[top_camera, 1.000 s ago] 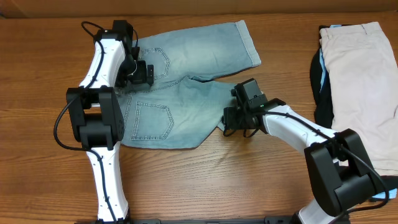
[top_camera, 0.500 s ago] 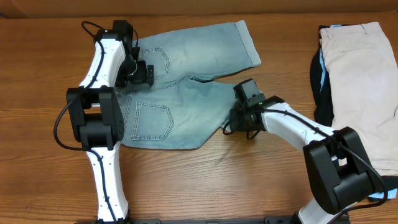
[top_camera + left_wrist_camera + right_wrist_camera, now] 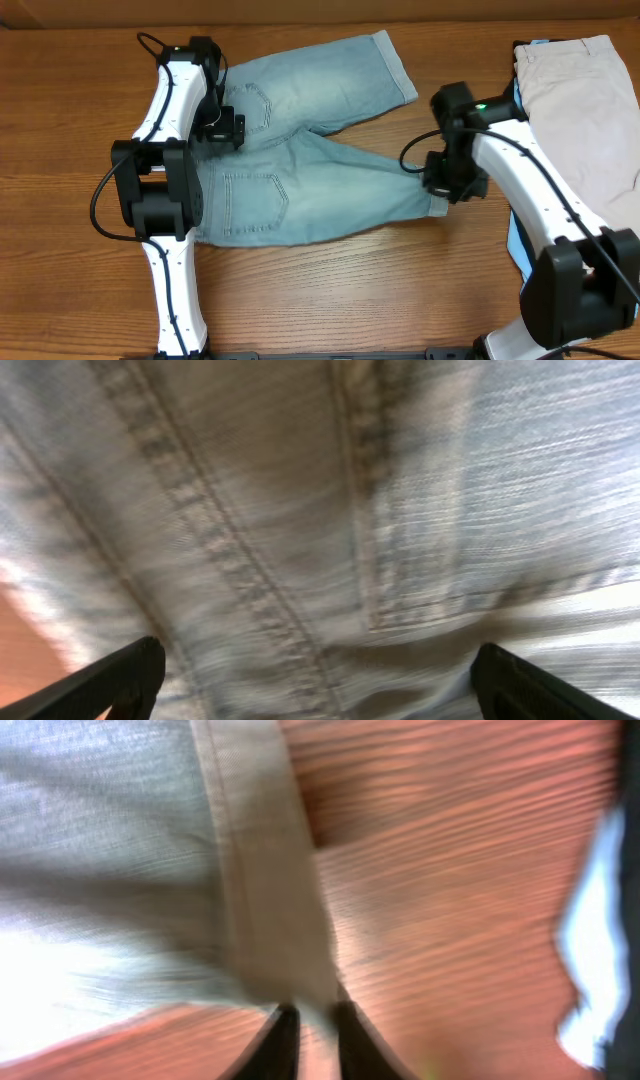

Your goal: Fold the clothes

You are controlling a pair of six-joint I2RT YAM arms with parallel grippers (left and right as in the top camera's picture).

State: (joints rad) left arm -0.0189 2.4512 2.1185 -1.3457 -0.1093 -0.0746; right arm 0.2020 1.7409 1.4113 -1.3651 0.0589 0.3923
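My left gripper will next lift, draw back and come down onto the shorts' near waistband corner (image 3: 204, 236), because that corner lies back toward my base from the gripper's fingers.
The light-blue denim shorts (image 3: 300, 170) lie back side up on the wooden table, both legs spread to the right. My right gripper (image 3: 440, 195) is shut on the cuffed hem (image 3: 275, 920) of the near leg and holds it stretched out to the right. My left gripper (image 3: 222, 128) is open, jaws wide apart, pressed down on the denim near the waistband and back pockets; the left wrist view shows only seams (image 3: 230, 570) between its fingers (image 3: 125, 675).
Cream-beige shorts (image 3: 580, 110) lie on a pile at the right edge, over black (image 3: 515, 150) and sky-blue (image 3: 518, 250) garments. The dark and blue pile edge also shows in the right wrist view (image 3: 600, 920). Bare wood runs along the front.
My right gripper has pulled the near leg's hem to the right, straightening that leg from folded under to stretched out. The left gripper stayed on the waistband area.
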